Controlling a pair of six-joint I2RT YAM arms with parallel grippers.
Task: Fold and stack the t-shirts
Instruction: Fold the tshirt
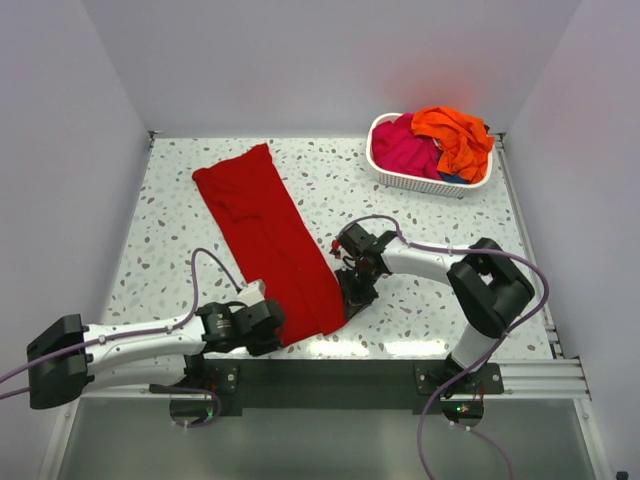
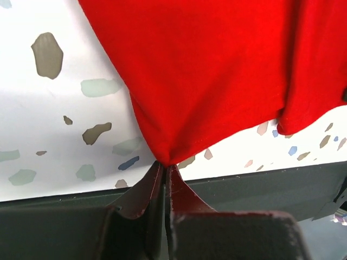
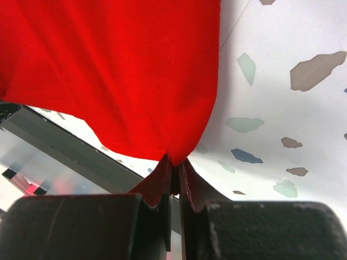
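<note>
Next, the left gripper lifts, carries the t-shirt's pinched corner outward, then brings it down onto the folded t-shirt's middle and releases, because the t-shirt still lies long.
A deep red t-shirt lies folded into a long strip, running from the back left of the table toward the front. My left gripper is shut on its near left corner. My right gripper is shut on its near right corner. Both corners are pinched between the fingertips and pulled to a point just above the table. A magenta-pink t-shirt and a bright orange t-shirt lie crumpled in the basket.
The white slatted basket stands at the back right of the speckled table. The dark front rail runs along the near edge, just behind both grippers. White walls close in the left, back and right sides.
</note>
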